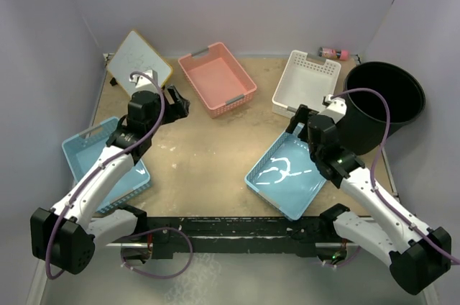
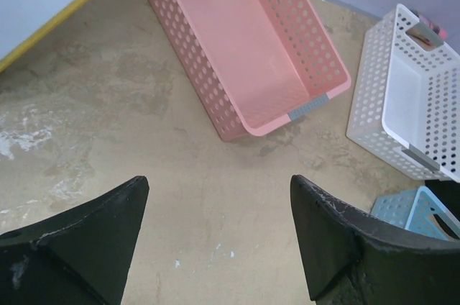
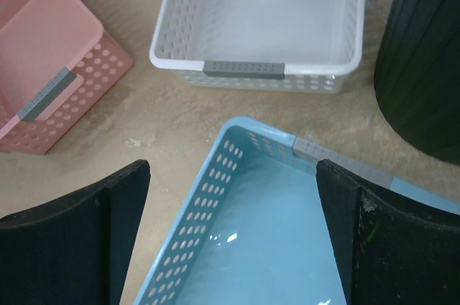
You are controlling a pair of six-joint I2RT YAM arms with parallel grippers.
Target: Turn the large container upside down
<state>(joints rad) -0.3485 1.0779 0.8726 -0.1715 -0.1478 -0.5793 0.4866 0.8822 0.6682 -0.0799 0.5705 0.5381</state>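
Because the blue basket occupies tabletop beside the tub, I will turn my right gripper and move it back and down onto the basket's long rim [image 1: 272, 148] [image 3: 191, 196] opposite the tub.
The large container [image 1: 381, 103] is a round black tub standing upright, mouth up, at the table's right edge. Its ribbed side shows at the right of the right wrist view [image 3: 424, 67]. My right gripper [image 1: 298, 119] is open and empty, hovering over the far end of a blue basket [image 3: 251, 226], left of the tub and apart from it. My left gripper [image 1: 180, 101] is open and empty over bare table [image 2: 215, 233], near the pink basket [image 2: 244, 46], far from the tub.
A pink basket [image 1: 217, 78] sits at back centre and a white perforated basket [image 1: 307, 82] beside the tub. Blue baskets lie front right [image 1: 287, 172] and front left [image 1: 100, 161]. A whiteboard [image 1: 140, 60] leans at back left. A small bottle [image 1: 334, 52] lies behind.
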